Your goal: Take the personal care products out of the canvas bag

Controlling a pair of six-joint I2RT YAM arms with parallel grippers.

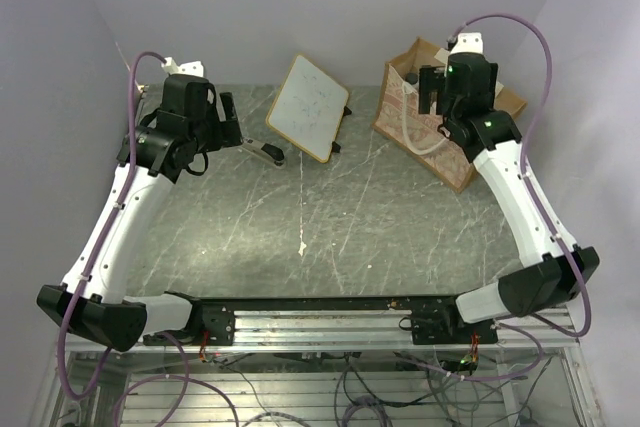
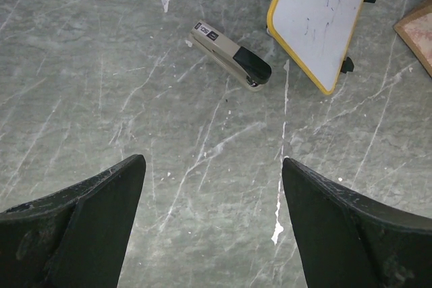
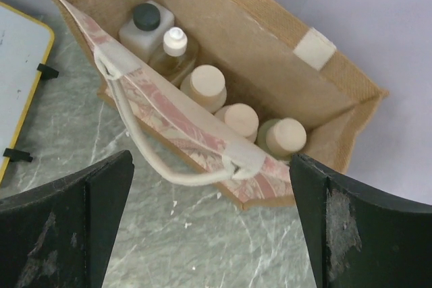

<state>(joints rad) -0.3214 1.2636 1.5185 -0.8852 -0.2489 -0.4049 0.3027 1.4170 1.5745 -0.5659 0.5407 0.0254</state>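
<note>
Next, my right gripper moves down to the left in the top view, astride the bag's thin near rim by the board, since that rim lies below it.
The brown canvas bag stands at the back right of the table, its mouth open upward. Inside it the personal care products stand in a row: a white bottle with a dark cap, a slim amber bottle with a white cap, and three bottles with round cream caps. My right gripper hangs open above the bag's near wall and rope handle, holding nothing. My left gripper is open over bare table at the back left.
A white board with a yellow wooden frame lies at the back middle. A small black-and-silver stapler rests on the marble top between the left gripper and the board. Walls close in behind and on both sides.
</note>
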